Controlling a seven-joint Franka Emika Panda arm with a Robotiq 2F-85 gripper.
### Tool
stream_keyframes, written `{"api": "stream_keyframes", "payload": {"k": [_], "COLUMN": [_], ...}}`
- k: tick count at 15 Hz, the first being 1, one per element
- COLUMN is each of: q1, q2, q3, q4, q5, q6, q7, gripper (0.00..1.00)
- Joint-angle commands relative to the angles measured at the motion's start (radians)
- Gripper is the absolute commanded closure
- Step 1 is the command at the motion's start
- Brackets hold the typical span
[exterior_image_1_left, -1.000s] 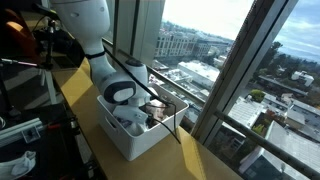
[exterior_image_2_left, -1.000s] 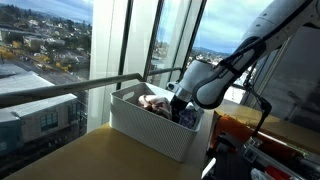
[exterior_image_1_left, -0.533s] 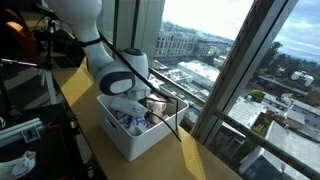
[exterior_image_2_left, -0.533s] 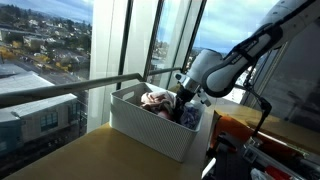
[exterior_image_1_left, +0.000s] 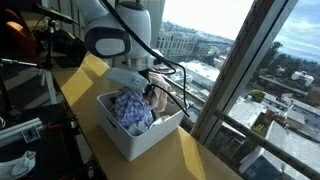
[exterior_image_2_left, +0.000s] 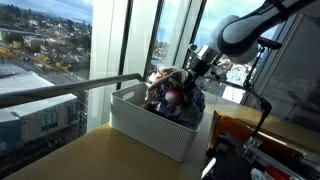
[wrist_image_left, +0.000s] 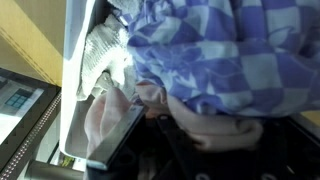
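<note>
Next, my gripper goes up over the basket's rim and down toward the bare counter beside the basket to release the bundle (exterior_image_2_left: 172, 92), since the cloth still hangs inside.
My gripper (exterior_image_1_left: 150, 84) hangs over a white laundry basket (exterior_image_1_left: 128, 146) on the wooden counter by the window. Its jaws are shut on a blue-and-white checkered cloth (exterior_image_1_left: 130, 108), bunched with a pale pink garment (exterior_image_1_left: 158, 99). The bundle (exterior_image_2_left: 172, 92) hangs from the gripper (exterior_image_2_left: 194, 66) with its lower part still inside the basket (exterior_image_2_left: 145, 128). In the wrist view the checkered cloth (wrist_image_left: 225, 45) fills the upper frame. The pink garment (wrist_image_left: 215, 125) folds over the dark fingers and hides the fingertips. A whitish cloth (wrist_image_left: 105, 58) lies in the basket below.
A grey railing (exterior_image_2_left: 60, 92) and tall window mullions (exterior_image_1_left: 240, 70) stand just behind the basket. Red and black equipment (exterior_image_2_left: 265, 140) crowds the counter's near side. The wooden counter (exterior_image_1_left: 190, 160) runs along the glass. The basket rim (wrist_image_left: 72, 90) shows at the wrist view's left.
The gripper closed inside the basket and has risen, pulling the checkered cloth and pink garment up with it. The arm now stands higher over the basket.
</note>
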Motion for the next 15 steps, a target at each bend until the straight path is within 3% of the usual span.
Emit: {"api": "stream_keyframes", "payload": {"k": [1, 4, 7, 13, 15], "q1": [0.124, 0.252, 0.371, 0.585, 0.639], "q2": [-0.198, -0.313, -0.388, -0.379, -0.342], "q3": [-0.094, -0.184, -0.212, -0.140, -0.114], "q4": [0.015, 0.063, 0.126, 0.289, 0.288], "q5": [0.129, 0.100, 0.074, 0.002, -0.014], "q6": [-0.154, -0.266, -0.336, -0.394, -0.369], "q7": [-0.074, -0.027, 0.030, 0.194, 0.226], "gripper": [1.00, 1.00, 1.00, 1.00, 1.00]}}
